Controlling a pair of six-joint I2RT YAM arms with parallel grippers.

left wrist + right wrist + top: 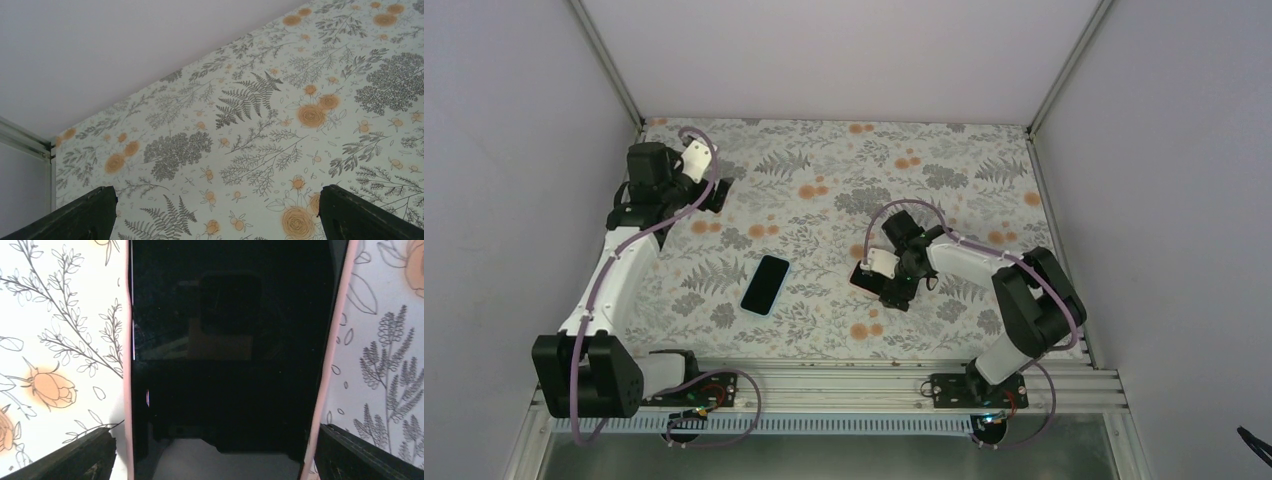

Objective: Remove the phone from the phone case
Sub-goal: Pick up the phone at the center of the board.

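Next I will bring and turn my left gripper across the table toward the cased phone's uncovered end, as that end lies to its right in the top view.
A phone with a black glossy screen in a pink case fills the right wrist view, lying flat on the floral table. My right gripper is open just above it, with one fingertip outside each pink long edge. In the top view this gripper sits right of centre, covering most of that cased phone. A second dark phone-shaped slab with a bluish rim lies alone at mid-table. My left gripper is open and empty at the far left; its wrist view shows the tablecloth and a pale wall.
The table is covered by a floral cloth and enclosed by pale walls at the back and both sides. A metal rail runs along the near edge by the arm bases.
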